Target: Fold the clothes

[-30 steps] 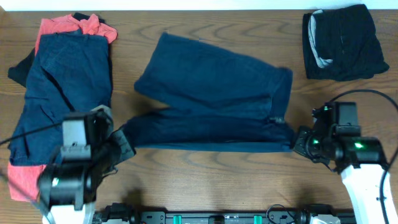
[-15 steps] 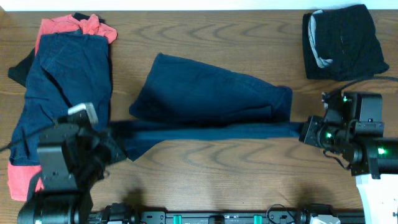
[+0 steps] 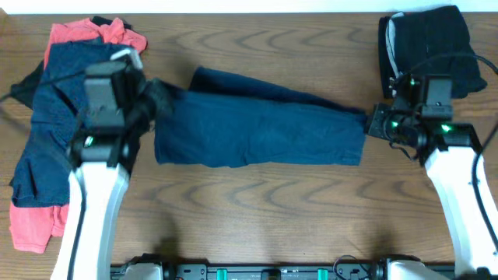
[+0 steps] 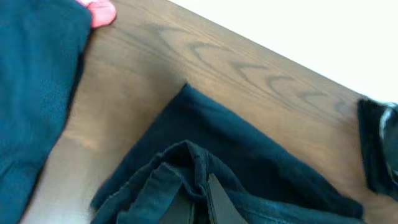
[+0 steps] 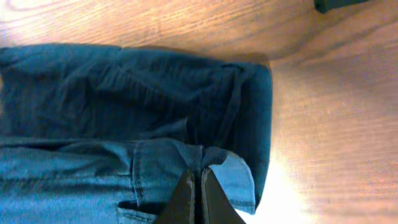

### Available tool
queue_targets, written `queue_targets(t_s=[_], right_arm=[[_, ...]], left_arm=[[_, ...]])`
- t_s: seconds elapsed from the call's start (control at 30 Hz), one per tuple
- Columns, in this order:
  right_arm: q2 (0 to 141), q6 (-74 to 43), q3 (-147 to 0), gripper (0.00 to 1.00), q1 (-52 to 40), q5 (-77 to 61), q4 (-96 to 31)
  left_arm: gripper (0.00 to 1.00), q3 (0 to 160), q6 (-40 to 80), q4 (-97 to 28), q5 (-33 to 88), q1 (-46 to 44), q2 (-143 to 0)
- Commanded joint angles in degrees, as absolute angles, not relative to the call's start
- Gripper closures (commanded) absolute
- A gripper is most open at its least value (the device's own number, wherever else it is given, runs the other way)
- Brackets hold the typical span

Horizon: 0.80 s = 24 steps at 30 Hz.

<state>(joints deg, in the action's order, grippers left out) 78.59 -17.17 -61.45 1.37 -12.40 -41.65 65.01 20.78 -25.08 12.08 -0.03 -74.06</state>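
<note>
I will move my left gripper outward next, toward the shorts' far corner by the pile, and let go of the fabric, because that uncovered corner is outward of the gripper.
Navy blue shorts (image 3: pixel 261 128) lie across the middle of the table, doubled over lengthwise. My left gripper (image 3: pixel 158 97) is shut on their left end, pinching bunched fabric (image 4: pixel 199 177) between its fingers (image 4: pixel 200 202). My right gripper (image 3: pixel 372 120) is shut on their right end, gripping the hem (image 5: pixel 214 165) between its fingers (image 5: pixel 199 186). A pile of navy clothes (image 3: pixel 54 117) with coral-red pieces (image 3: pixel 74 33) lies at the left. A black folded garment (image 3: pixel 428 50) with grey lining sits at the back right.
The wooden table (image 3: pixel 257 202) shows bare wood in front of the shorts. A coral-red piece (image 3: pixel 29 225) sticks out at the front left of the pile. The black folded garment is close behind my right arm.
Both grippers moved away from the front edge toward the back, carrying the near edge of the shorts over the rest. The shorts now lie folded in a narrower band.
</note>
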Motion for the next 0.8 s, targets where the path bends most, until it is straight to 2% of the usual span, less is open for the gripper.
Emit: queue_targets(t_s=[0.0,0.2,0.5,0.53,0.57,0.6,0.67,0.7,0.73,0.77], right_arm=[[82.5,-16.2,-62.0,0.99,3.1,-2.3,-40.0],[89.3,-16.2,-62.0,0.99,3.6,-1.9,-34.6],[97.0,-16.7,-62.0,0.99,3.6,-1.9,-26.4],[97.7,-16.7,-62.0,0.99,3.6,-1.9,-25.8],[98.3,-16.7,-62.0,0.99,3.6,-1.9,-25.2],[98.7,-16.7,-62.0,0.88,3.6,-1.9,-24.6],[99.2,-16.7,-62.0,0.36,3.6,-1.9,-23.6],[99.2,-16.7,-62.0,0.23,3.6,-2.0,-23.3],[99.1,-17.3,-62.0,0.09,3.6,-2.2,-22.9],[98.9,-17.7,-62.1,0.02,3.6,-3.0,-22.6]], left_arm=[[0.94,64.8,20.2,-19.8,6.5,1.5,-79.8],[0.94,64.8,20.2,-10.9,7.4,0.4,-89.0],[0.94,64.8,20.2,-5.0,7.4,-1.7,-97.1],[0.94,64.8,20.2,-4.8,7.4,-1.7,-97.3],[0.89,64.8,20.2,-4.6,7.4,-1.7,-97.5],[0.72,64.8,20.2,-4.6,7.4,-1.7,-97.6],[0.31,64.8,20.1,-4.6,7.4,-1.7,-97.6],[0.19,64.8,19.7,-4.4,7.0,-1.7,-97.6],[0.01,64.8,19.5,-4.4,6.8,-1.7,-97.5],[0.02,64.8,19.1,-4.4,6.8,-1.7,-97.4]])
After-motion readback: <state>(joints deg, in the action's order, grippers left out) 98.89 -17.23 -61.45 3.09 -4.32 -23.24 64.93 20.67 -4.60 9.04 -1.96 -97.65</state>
